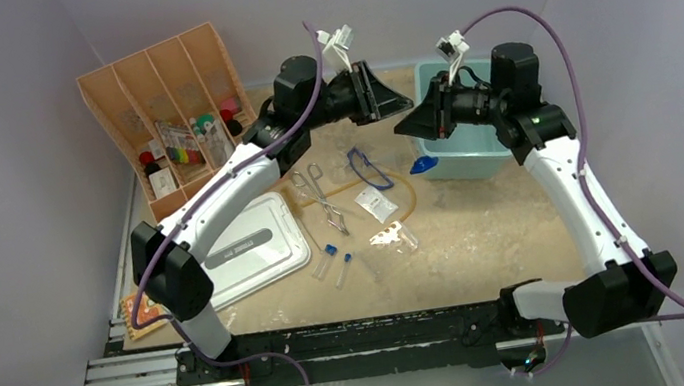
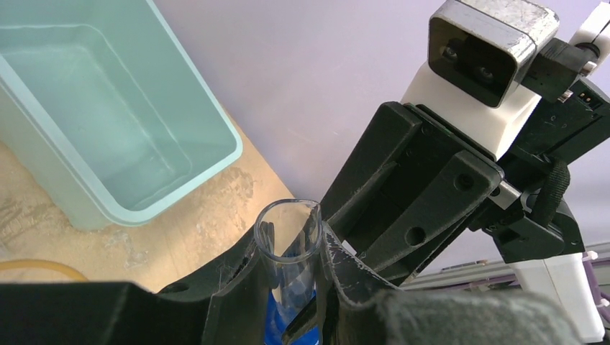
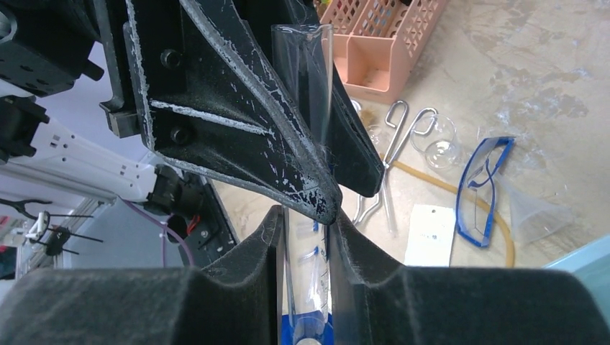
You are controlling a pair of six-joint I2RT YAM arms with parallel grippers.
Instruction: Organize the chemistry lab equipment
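Note:
I should next move my right gripper to the right in the top view and down onto the bottom of the teal bin to release the cylinder [image 3: 306, 108], because the bin is empty.
A clear cylinder [image 3: 306, 108] with a blue base [image 1: 425, 163] is held in the air beside the teal bin. My right gripper [image 3: 306, 215] is shut on its lower part. My left gripper [image 2: 288, 233] is shut on it below its open mouth [image 2: 288, 244]. The two grippers meet tip to tip in the top view, left [image 1: 394, 103] and right [image 1: 405, 129]. On the table lie metal forceps [image 1: 318, 191], blue goggles [image 1: 367, 167], a tan tube [image 1: 408, 206], a packet [image 1: 376, 204], two blue-capped test tubes [image 1: 329, 258] and a clear rack [image 1: 395, 236].
A teal bin [image 1: 457, 141] stands at the back right, under the right arm. The orange organizer [image 1: 171, 116] stands at the back left. A grey lid [image 1: 254, 241] lies under the left arm. A clear funnel [image 3: 536, 215] and a small flask [image 3: 439, 144] sit near the goggles.

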